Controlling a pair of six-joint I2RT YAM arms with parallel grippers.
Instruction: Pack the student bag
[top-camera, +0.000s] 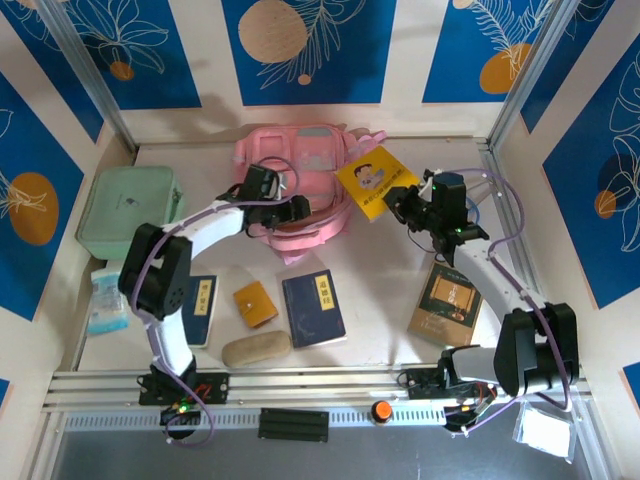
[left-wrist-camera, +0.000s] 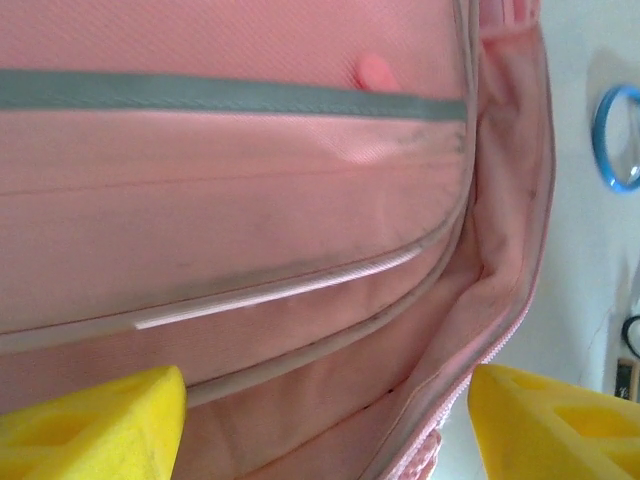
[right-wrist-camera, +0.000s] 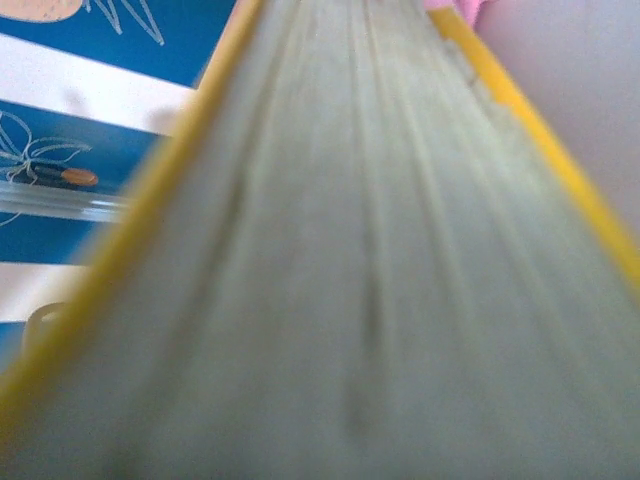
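Observation:
The left gripper will next turn across the bag toward the yellow book and go down onto the grey piped edge's curved corner, because that edge lies over the bag's opening.
The student bag lies at the back centre, a large pink backpack with its mouth turned toward me. My left gripper is at that mouth. In the left wrist view it stands open, its yellow fingers far apart, with the bag's pink lining and zip edge between them. My right gripper is shut on a yellow picture book, held tilted just right of the bag. In the right wrist view the book's page edge hides the fingers.
A mint green zip case sits at the left. Nearer the front lie a tissue pack, a blue booklet, an orange wallet, a beige pouch, a blue book and a brown book.

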